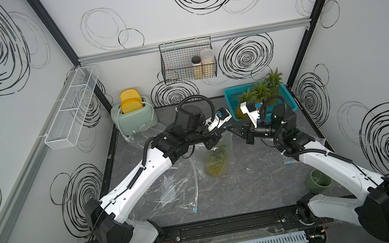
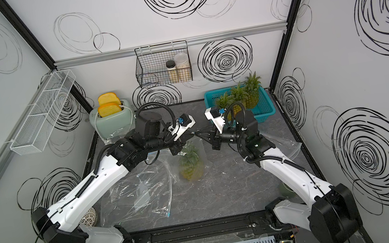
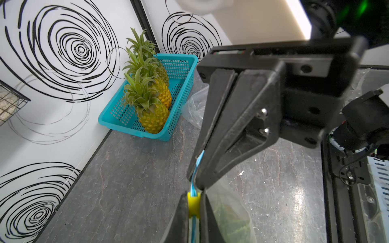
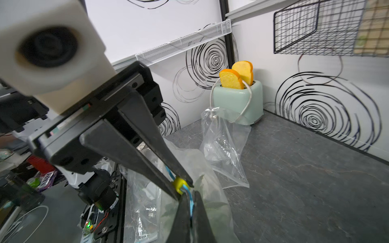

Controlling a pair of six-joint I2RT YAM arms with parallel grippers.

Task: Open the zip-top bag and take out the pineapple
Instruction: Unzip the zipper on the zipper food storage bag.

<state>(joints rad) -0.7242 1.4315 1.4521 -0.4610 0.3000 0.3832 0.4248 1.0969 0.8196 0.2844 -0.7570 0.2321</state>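
Observation:
Since my right gripper holds the blue zip strip [image 3: 199,162] beside the slider, I will draw my left gripper away from it along the remaining strip [image 3: 193,227] and release the slider.
A clear zip-top bag [image 1: 228,146] hangs above the table between both arms, with the pineapple [image 1: 217,163] [image 2: 191,166] inside it. My left gripper [image 3: 194,199] [image 1: 222,131] is shut on the yellow zip slider [image 3: 194,207] [image 4: 179,183] at the bag's top. Right beside it, my right gripper [image 4: 191,196] [image 1: 229,129] is shut on the blue zip strip [image 4: 190,205] [image 3: 199,162]. The two grippers' tips nearly touch. Through the plastic [image 3: 231,212] the pineapple's green leaves show dimly.
At the back right, a teal basket [image 1: 289,101] holds three more pineapples. A mint toaster [image 1: 134,117] with bread stands back left. Empty clear bags [image 1: 169,185] lie under the left arm, and another leans on the toaster [image 4: 223,143]. A green cup [image 1: 317,181] sits by the right arm.

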